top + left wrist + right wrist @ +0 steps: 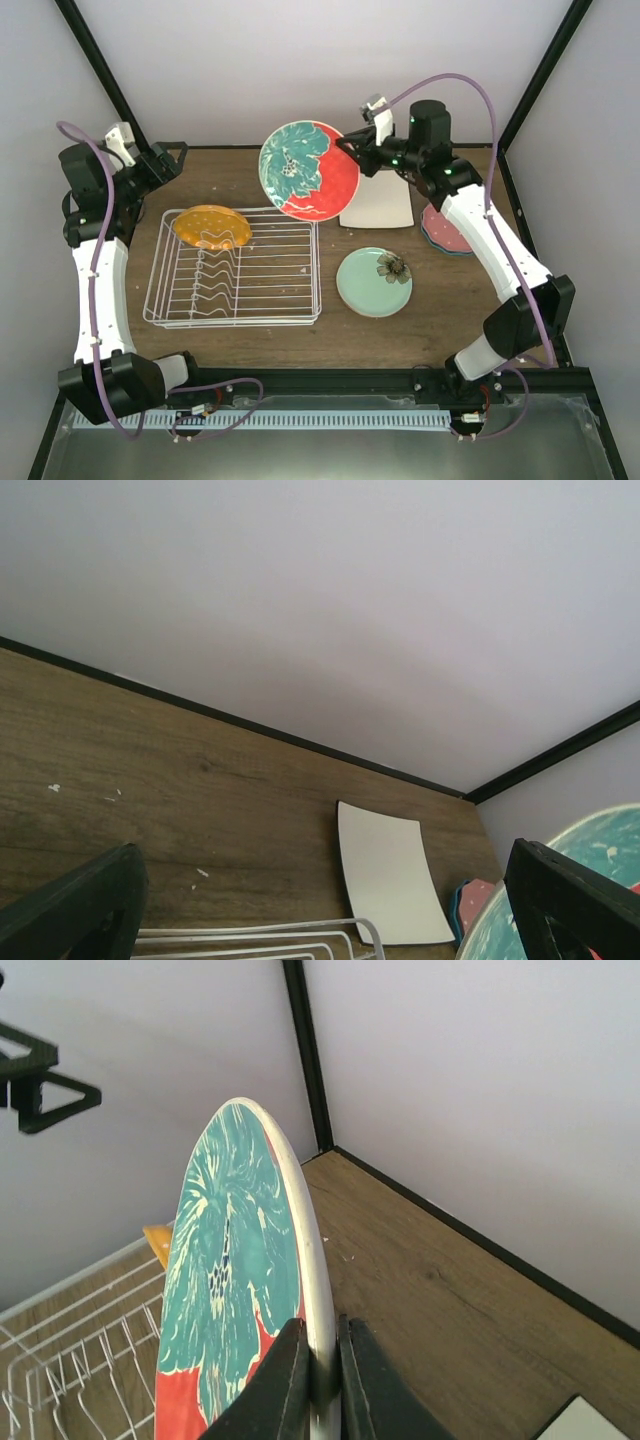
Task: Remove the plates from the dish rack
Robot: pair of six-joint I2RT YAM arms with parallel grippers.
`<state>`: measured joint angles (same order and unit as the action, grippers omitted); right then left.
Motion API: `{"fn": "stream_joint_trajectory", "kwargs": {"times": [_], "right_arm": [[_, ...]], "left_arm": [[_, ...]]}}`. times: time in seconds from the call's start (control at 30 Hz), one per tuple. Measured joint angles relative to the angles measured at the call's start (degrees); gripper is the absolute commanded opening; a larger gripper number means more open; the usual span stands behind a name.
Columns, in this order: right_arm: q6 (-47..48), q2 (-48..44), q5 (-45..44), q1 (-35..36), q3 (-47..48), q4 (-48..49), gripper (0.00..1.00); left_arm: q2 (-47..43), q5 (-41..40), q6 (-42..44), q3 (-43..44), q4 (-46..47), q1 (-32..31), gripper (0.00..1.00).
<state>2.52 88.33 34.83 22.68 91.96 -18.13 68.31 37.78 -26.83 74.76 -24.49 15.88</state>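
Note:
My right gripper is high up and farther out than the mint green plate (374, 282), which lies uncovered, nearer my base. Next it will move back and down to release the floral plate (308, 170) onto that plate.
My right gripper (350, 152) is shut on the rim of the red-and-teal floral plate (308, 170) and holds it on edge above the table, beside the rack's far right corner; the wrist view shows the rim (300, 1230) pinched between the fingers. The white wire dish rack (300, 318) holds the orange dotted plate (211, 227) at its far left. The mint green plate with flower (373, 282), the square cream plate (378, 205) and the pink plate on the teal one (445, 232) lie on the table. My left gripper (170, 160) is open and empty behind the rack.
Black frame posts and grey walls close in the back and sides. The wooden table (450, 310) has bare wood at the front right. The cream plate (390, 875) and the rack's corner (340, 935) show in the left wrist view.

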Motion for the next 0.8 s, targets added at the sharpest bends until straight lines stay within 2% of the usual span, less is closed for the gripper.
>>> {"fn": "stream_joint_trajectory", "kwargs": {"times": [0.2,0.37,0.47,0.8], "right_arm": [[-7.54,0.66,1.33,-5.22,0.59,-1.03,0.01],[-12.57,4.63,-0.04,-10.95,6.29,-10.54,0.01],[-14.19,4.57,-2.14,-14.71,5.68,-16.26,0.01],[-14.78,-10.78,-4.02,-25.51,-18.18,-25.77,0.01]], "left_arm": [[0.22,0.04,0.0,0.0,0.02,0.0,1.0],[0.26,0.07,0.0,0.0,0.22,0.0,1.0],[0.42,0.07,0.02,-0.13,0.52,0.0,1.0],[1.46,0.59,0.0,-1.38,1.33,0.0,1.0]]}}
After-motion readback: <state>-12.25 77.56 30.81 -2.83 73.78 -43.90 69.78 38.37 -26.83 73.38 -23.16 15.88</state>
